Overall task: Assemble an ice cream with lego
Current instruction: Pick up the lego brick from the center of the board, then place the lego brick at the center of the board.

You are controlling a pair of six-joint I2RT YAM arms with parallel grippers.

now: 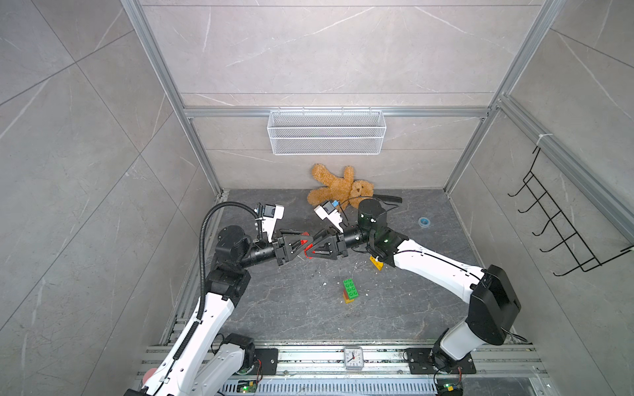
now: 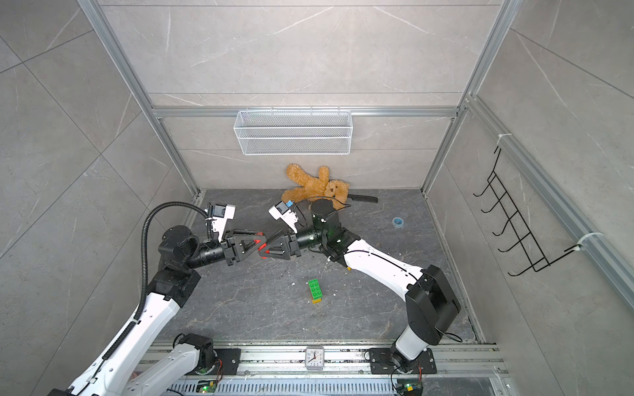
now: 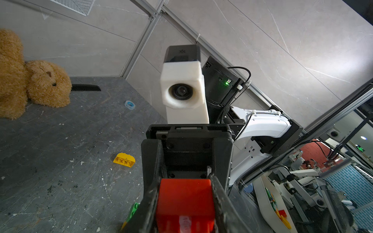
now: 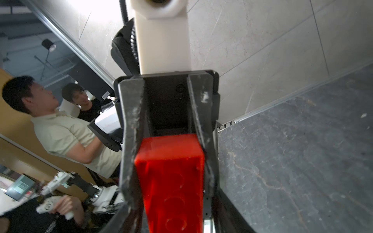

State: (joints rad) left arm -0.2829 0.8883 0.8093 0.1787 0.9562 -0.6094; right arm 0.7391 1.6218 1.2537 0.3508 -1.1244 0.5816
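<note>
The spot on the tabletop beside the stack is empty below my left gripper. My gripper will next tip fingers-down, lower and release the red brick there.
A red brick (image 1: 304, 241) hangs in the air between my two grippers, which meet tip to tip above the table's middle. My left gripper (image 1: 302, 244) is shut on it; in the left wrist view the red brick (image 3: 184, 201) fills the space between both fingers. My right gripper (image 1: 314, 245) faces it, and the same red brick (image 4: 171, 171) lies between its fingers with a thin gap on one side. On the table stands a stack with a green brick (image 1: 350, 289) on top of red and yellow. A rounded yellow brick (image 1: 376, 264) lies under the right arm.
A brown teddy bear (image 1: 338, 187) and a black comb (image 1: 387, 198) lie at the back wall. A blue tape roll (image 1: 424, 222) sits at the back right. A wire basket (image 1: 326, 132) hangs above. A small clock (image 1: 353, 357) stands on the front rail.
</note>
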